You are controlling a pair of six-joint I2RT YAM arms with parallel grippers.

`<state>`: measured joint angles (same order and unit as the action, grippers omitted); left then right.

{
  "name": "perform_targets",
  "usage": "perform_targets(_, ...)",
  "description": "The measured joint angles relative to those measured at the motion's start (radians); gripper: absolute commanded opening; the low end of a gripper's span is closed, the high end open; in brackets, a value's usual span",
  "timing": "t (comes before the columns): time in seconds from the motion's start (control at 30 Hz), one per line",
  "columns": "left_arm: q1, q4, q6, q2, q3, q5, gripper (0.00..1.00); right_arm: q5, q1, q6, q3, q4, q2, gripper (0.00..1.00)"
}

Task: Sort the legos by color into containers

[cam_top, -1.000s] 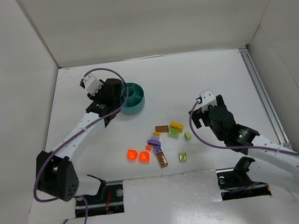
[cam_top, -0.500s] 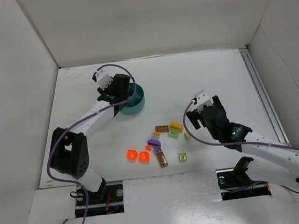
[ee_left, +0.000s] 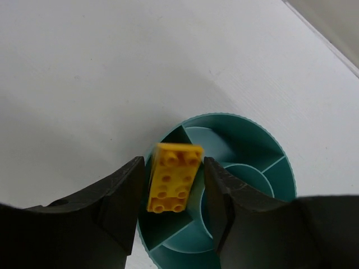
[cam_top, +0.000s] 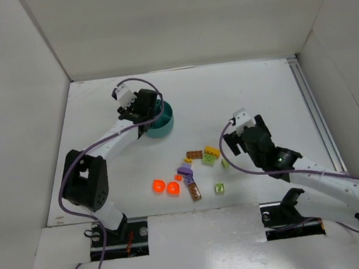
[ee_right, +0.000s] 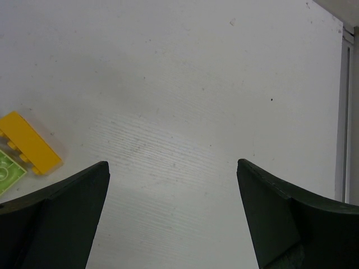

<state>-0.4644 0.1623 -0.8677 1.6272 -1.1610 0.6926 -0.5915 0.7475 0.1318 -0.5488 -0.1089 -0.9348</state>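
Observation:
I need to move my right gripper to the left in the top view next, turning it and lowering it onto the yellow brick [cam_top: 212, 151] [ee_right: 31, 143], because the brick beside the lime green one lies slanted to the fingers.
My left gripper [cam_top: 152, 108] hangs over the left side of the round teal dish [cam_top: 165, 120]. In the left wrist view its jaws [ee_left: 174, 168] stand slightly apart, and a yellow brick [ee_left: 174, 178] sits loose and blurred between them, above an outer compartment of the dish [ee_left: 263, 134]. Several loose legos lie mid-table: a brown one [cam_top: 194, 154], a yellow one [cam_top: 212, 150], lime green ones [cam_top: 208, 160], a purple one [cam_top: 185, 171] and two orange-red ones [cam_top: 158, 186]. My right gripper [cam_top: 231, 143] is open, just right of the pile, over bare table [ee_right: 173, 168].
White walls box in the table on three sides, and a metal rail [cam_top: 313, 113] runs along the right edge. In the right wrist view a yellow brick [ee_right: 29, 143] and a lime green brick [ee_right: 8, 172] lie at the far left.
My left gripper has moved slightly right and down at the dish, and the yellow brick now sits loose between its jaws. My right gripper has shifted slightly left toward the pile.

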Motion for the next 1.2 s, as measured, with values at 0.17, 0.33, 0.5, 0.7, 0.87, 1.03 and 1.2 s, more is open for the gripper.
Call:
perform_targets(0.17,0.0,0.011,-0.018,0.001,0.0,-0.009,0.53,0.008,0.0,0.003,0.0,-0.005,0.019,0.99)
perform_targets(0.33,0.0,0.026,-0.025,-0.009,0.002,-0.015,0.77,0.05,0.0,0.018,0.0,-0.005,0.039,0.99)
perform_targets(0.5,0.0,0.018,0.011,-0.127,0.064,-0.069,1.0,0.229,-0.002,0.123,0.0,0.012,0.031,0.95)
perform_targets(0.7,-0.007,-0.035,0.079,-0.438,0.267,-0.228,1.0,0.566,0.012,0.259,-0.022,0.07,-0.116,0.93)
perform_targets(0.87,-0.053,-0.048,0.103,-0.607,0.432,-0.366,1.0,0.625,0.06,0.302,-0.104,0.074,-0.311,0.91)
perform_targets(1.03,-0.055,-0.035,0.106,-0.673,0.534,-0.462,1.0,0.552,0.066,0.271,-0.18,0.068,-0.41,0.88)
perform_targets(1.2,-0.055,-0.015,0.106,-0.708,0.563,-0.502,1.0,0.491,0.065,0.21,-0.245,0.06,-0.47,0.81)
